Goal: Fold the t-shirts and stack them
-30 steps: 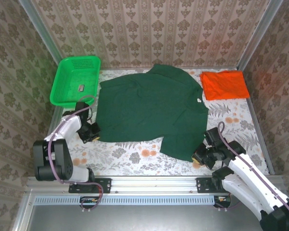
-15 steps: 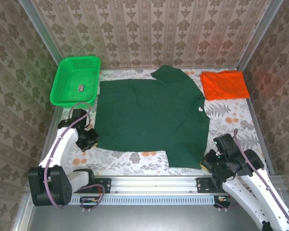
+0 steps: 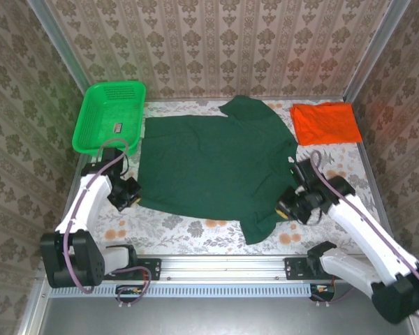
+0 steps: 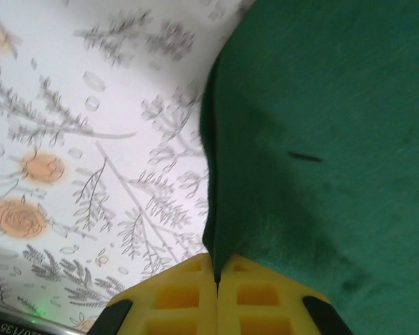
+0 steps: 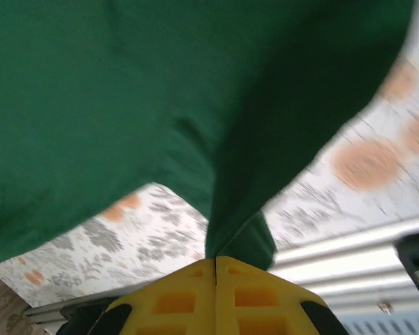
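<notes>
The near sleeve sticks out unfolded, so my right gripper will next move outward over the shirt and down to release the cloth at the far sleeve's base (image 3: pixel 267 134).
A large dark green t-shirt (image 3: pixel 216 167) lies spread over the middle of the floral table. My left gripper (image 3: pixel 131 192) is shut on its near-left edge; in the left wrist view the cloth (image 4: pixel 321 139) runs into the closed yellow jaws of that gripper (image 4: pixel 216 276). My right gripper (image 3: pixel 288 209) is shut on the shirt's right side and holds it lifted off the table; in the right wrist view the green fabric (image 5: pixel 160 91) hangs from the closed jaws of that gripper (image 5: pixel 215 262). A folded orange t-shirt (image 3: pixel 326 123) rests at the far right.
A bright green mesh basket (image 3: pixel 91 132) stands at the far left, with a small dark item inside. Patterned walls enclose the table on three sides. A metal rail (image 3: pixel 223 265) runs along the near edge.
The right gripper has risen and moved away from the near edge toward the shirt's middle, carrying the right corner with it. The left gripper has shifted slightly farther from the near edge.
</notes>
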Action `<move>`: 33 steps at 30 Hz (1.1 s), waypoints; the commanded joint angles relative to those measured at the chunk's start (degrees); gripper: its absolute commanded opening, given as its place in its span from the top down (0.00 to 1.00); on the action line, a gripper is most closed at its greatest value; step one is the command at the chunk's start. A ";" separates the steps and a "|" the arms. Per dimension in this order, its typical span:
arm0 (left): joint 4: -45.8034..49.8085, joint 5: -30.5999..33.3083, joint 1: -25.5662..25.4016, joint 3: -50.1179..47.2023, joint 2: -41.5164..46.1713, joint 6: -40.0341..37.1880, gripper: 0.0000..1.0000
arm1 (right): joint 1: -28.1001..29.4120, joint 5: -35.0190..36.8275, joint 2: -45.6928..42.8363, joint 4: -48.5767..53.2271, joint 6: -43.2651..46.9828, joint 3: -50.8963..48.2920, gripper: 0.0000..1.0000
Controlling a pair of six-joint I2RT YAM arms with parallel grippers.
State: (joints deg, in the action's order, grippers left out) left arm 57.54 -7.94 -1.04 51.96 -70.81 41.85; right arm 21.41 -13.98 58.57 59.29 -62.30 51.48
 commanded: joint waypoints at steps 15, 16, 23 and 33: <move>-3.15 -3.79 2.61 18.63 -19.79 -5.26 1.00 | -11.99 4.76 42.01 -13.83 19.94 35.17 1.00; -3.15 -3.81 2.77 19.14 -20.53 -5.41 1.00 | -12.23 4.46 43.60 -13.75 20.31 36.59 1.00; -2.78 -4.59 3.77 22.12 -27.10 -7.45 1.00 | -12.74 3.87 55.86 -10.48 21.83 48.77 1.00; -3.41 -3.52 4.45 23.22 -33.09 -9.28 0.93 | -16.83 2.21 63.69 -9.02 21.25 56.33 1.00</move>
State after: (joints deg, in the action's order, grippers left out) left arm 53.74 -12.16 3.01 73.08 -101.95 34.63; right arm 5.61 -10.76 120.29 48.34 -41.71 103.77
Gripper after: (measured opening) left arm 0.074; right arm 0.066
